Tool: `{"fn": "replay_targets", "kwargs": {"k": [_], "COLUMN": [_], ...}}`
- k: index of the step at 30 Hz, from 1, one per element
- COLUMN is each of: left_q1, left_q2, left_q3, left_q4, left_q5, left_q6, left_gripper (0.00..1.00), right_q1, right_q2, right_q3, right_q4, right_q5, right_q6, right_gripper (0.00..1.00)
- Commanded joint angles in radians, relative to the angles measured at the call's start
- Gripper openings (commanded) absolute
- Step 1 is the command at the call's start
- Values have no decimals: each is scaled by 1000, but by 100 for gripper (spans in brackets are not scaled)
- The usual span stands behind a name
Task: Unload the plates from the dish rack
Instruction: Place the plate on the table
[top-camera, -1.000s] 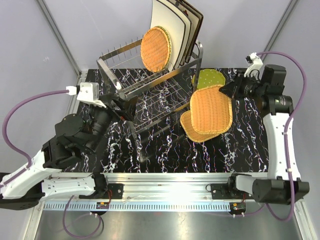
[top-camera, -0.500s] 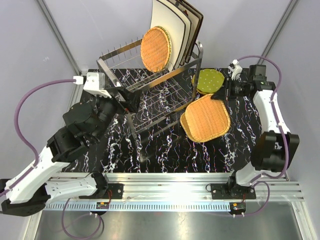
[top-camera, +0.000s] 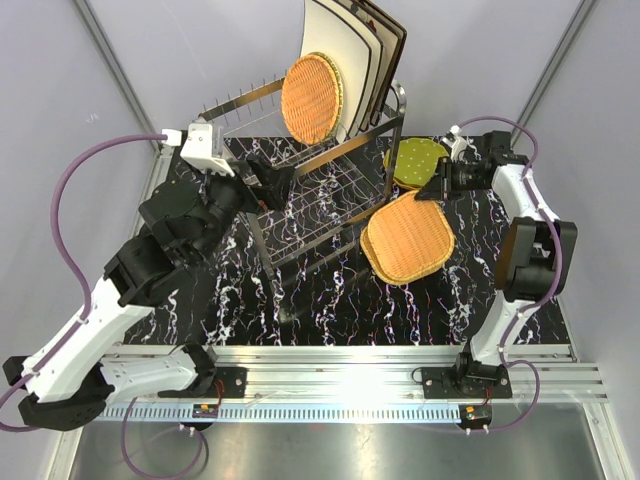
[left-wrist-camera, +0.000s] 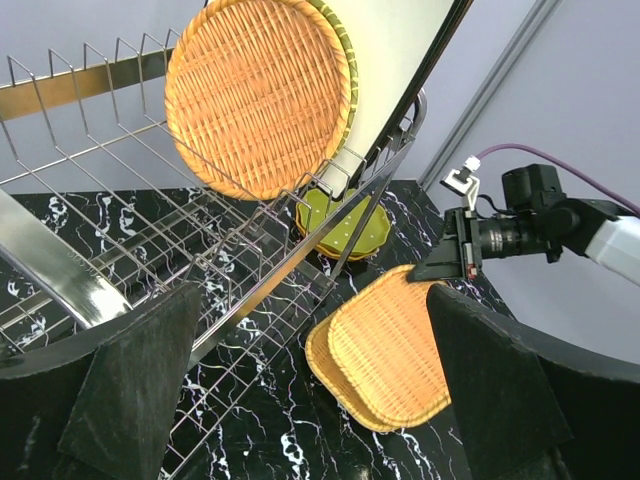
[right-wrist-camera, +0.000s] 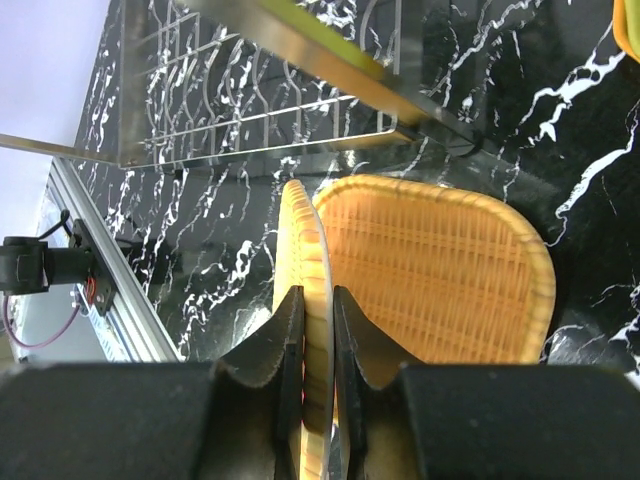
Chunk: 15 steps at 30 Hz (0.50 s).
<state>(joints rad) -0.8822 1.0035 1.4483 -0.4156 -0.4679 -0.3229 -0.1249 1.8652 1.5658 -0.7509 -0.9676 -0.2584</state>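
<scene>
The robot's right gripper should lower the second wicker plate's rim slightly toward the orange plate (top-camera: 373, 255) (right-wrist-camera: 437, 272) and let go of the wicker plate's rim, because that orange plate is directly below.
The chrome dish rack (top-camera: 300, 190) stands at the back middle of the table. A round wicker plate (top-camera: 312, 97) leans in it, with a green rim (left-wrist-camera: 347, 60) showing just behind and large cream square plates (top-camera: 345, 55) at the back. My right gripper (top-camera: 440, 186) is shut on the rim of a second wicker plate (top-camera: 410, 235), which lies tilted over an orange plate (top-camera: 373, 255). The right wrist view shows that rim pinched between the jaws of the right gripper (right-wrist-camera: 318, 295). My left gripper (top-camera: 270, 180) hangs open before the rack, nothing between its pads (left-wrist-camera: 140, 380).
A green dotted plate (top-camera: 417, 160) lies flat on the black marbled table (top-camera: 330, 300) just right of the rack, close behind the right gripper. An aluminium rail (top-camera: 350, 360) runs along the near edge. Grey walls close in the back and sides.
The right arm has folded inward and brought the wicker plate down and left, flatter over the orange plate. The left arm has moved closer to the rack, still open.
</scene>
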Motion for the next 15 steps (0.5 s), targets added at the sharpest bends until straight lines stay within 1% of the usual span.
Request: {"fn": "replay_targets", "kwargs": {"k": [1, 8, 10, 12, 13, 15], "left_q1": [17, 26, 29, 31, 32, 34], "left_q2": [13, 29, 32, 40, 41, 49], "left_q3": [50, 69, 73, 76, 81, 86], "left_q4": [28, 23, 24, 26, 28, 28], "left_q5": [49, 57, 60, 60, 66, 69], "left_q6": [-13, -18, -19, -19, -19, -21], "left_gripper": [99, 99, 99, 99, 99, 99], "right_q1": [-4, -5, -5, -5, -5, -5], "right_q2": [38, 124, 143, 160, 166, 181], "right_q3": [74, 105, 109, 114, 125, 131], "right_q4": [5, -31, -39, -56, -62, -74], "right_q5": [-85, -103, -100, -94, -91, -74], "right_q6": [-11, -48, -56, -76, -84, -104], "right_gripper": [0, 0, 5, 14, 25, 36]}}
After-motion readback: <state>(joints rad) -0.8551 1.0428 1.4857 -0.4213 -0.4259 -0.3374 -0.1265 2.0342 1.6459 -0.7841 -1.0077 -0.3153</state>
